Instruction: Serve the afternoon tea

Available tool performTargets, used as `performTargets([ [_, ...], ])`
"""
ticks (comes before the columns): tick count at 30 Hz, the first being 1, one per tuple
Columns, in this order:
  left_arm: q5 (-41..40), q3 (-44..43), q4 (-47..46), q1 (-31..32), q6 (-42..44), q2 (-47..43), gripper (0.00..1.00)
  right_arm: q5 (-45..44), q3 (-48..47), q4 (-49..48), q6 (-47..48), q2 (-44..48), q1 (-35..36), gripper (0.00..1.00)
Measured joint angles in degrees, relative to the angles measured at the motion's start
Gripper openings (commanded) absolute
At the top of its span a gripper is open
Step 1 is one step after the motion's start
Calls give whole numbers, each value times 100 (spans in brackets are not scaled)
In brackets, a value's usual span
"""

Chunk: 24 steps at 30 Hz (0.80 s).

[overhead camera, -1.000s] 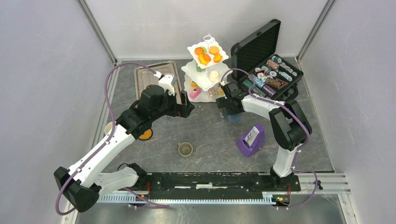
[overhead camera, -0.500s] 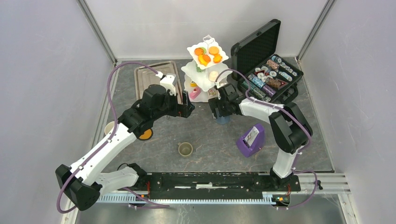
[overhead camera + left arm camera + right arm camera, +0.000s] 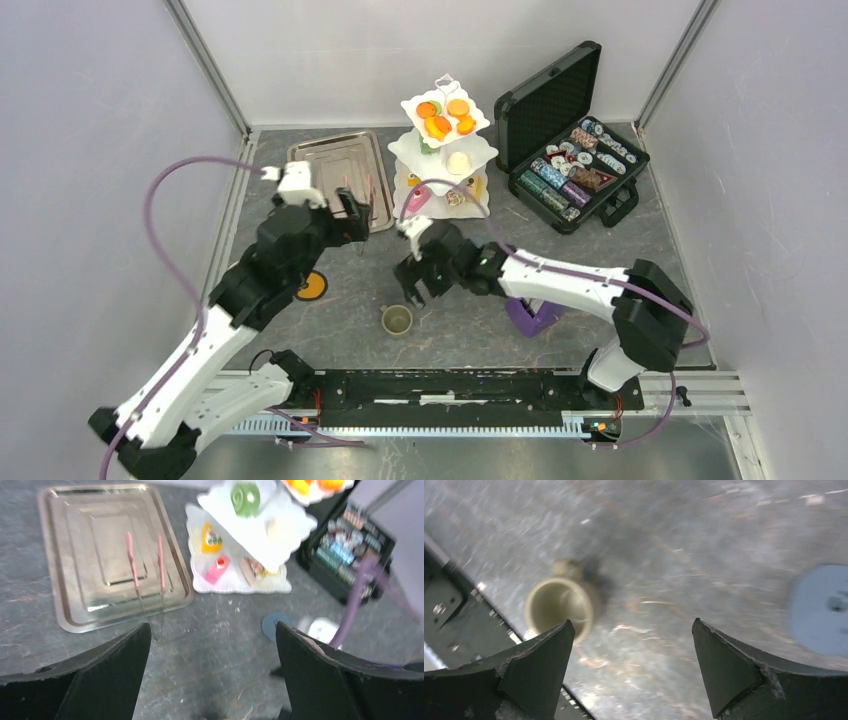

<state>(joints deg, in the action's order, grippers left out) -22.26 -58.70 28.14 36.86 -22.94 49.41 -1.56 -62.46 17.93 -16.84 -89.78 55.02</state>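
Note:
Next I need to move my right gripper left in the wrist view and down, its fingers astride the cup's coaster-side rim (image 3: 409, 315) (image 3: 588, 612), which lies below on that side.
The white three-tier stand (image 3: 445, 150) stands at the back with orange pastries on its top tier. The left wrist view shows a green pastry (image 3: 245, 491) on a higher tier, with an orange wedge (image 3: 211, 532) and a pink cake (image 3: 218, 567) on the bottom tier. The small olive cup (image 3: 397, 319) stands upright near the front. My right gripper (image 3: 413, 292) hovers open just behind it, and the cup (image 3: 561, 607) sits by its left finger. A blue coaster (image 3: 821, 610) lies flat to the right. My left gripper (image 3: 358, 215) is open and empty by the tray.
A metal tray (image 3: 340, 170) with pink tongs (image 3: 145, 560) lies at the back left. An open black case of poker chips (image 3: 575, 165) is at the back right. A purple card holder (image 3: 535, 315) sits partly under my right arm. An orange coaster (image 3: 312, 287) lies left of centre.
My right arm swung from beside the stand toward the front, over the olive cup, and the blue coaster now lies on the table. My left arm drew back to the left.

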Motion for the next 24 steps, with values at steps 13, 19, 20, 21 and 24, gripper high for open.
performTargets([
  [13, -1054, 752, -870, 2, -98, -1580, 100, -339, -474, 345, -205, -1368, 1126, 36],
  [19, -1067, 752, -809, 2, -98, -1403, 100, -789, -730, 518, -105, -1456, 1246, 0],
  [20, -1067, 752, -811, 2, -98, -1403, 100, -848, -726, 553, -103, -1423, 1215, 0],
  [21, -1067, 752, -813, 2, -98, -1403, 100, -892, -723, 586, -90, -1384, 1156, 0],
  [24, -1064, 752, -815, 2, -98, -1370, 100, -1010, -605, 603, -74, -1126, 778, 0],
])
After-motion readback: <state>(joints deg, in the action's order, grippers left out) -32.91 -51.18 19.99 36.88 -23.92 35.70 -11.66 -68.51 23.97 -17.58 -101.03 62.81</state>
